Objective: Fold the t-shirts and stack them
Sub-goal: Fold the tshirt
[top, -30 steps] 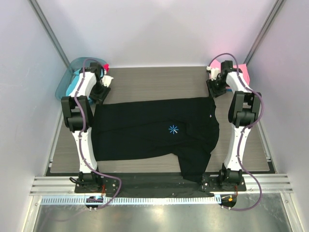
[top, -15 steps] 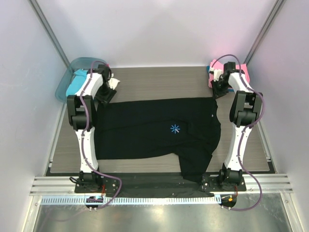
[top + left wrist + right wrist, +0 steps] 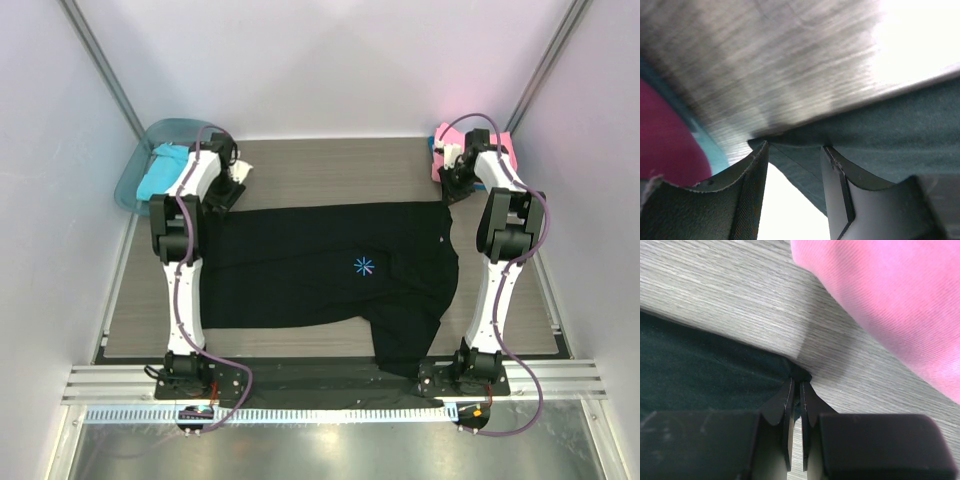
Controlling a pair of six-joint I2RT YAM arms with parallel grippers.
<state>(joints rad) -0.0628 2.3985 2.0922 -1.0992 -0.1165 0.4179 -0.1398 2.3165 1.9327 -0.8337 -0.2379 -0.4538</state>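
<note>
The black t-shirt's far corner [image 3: 219, 212] [image 3: 794, 152] by the tub already lies between the parted fingers of my left gripper. My left gripper will stay low and close its fingers on the corner next.
The large black t-shirt [image 3: 320, 270] with its light-blue asterisk mark [image 3: 361, 266] lies spread on the table, its near right part hanging over the front edge. My left gripper [image 3: 228, 190] is at its far left corner. In the left wrist view the jaws [image 3: 794, 147] stand apart with the shirt's corner [image 3: 790, 155] between them. My right gripper [image 3: 447, 192] is at the far right corner. In the right wrist view it [image 3: 796, 382] is shut on the black cloth [image 3: 700, 360]. A pink t-shirt [image 3: 500, 150] lies just beyond it [image 3: 890, 300].
A translucent teal tub [image 3: 138, 165] at the far left corner holds a turquoise t-shirt [image 3: 160, 172]; the tub's teal rim [image 3: 715, 150] and red cloth [image 3: 665, 145] show in the left wrist view. Grey walls close in on both sides and at the back.
My left gripper has moved right along the shirt's far edge, away from the tub. My right gripper has shifted slightly toward the pink shirt. The far edge now lies straighter.
</note>
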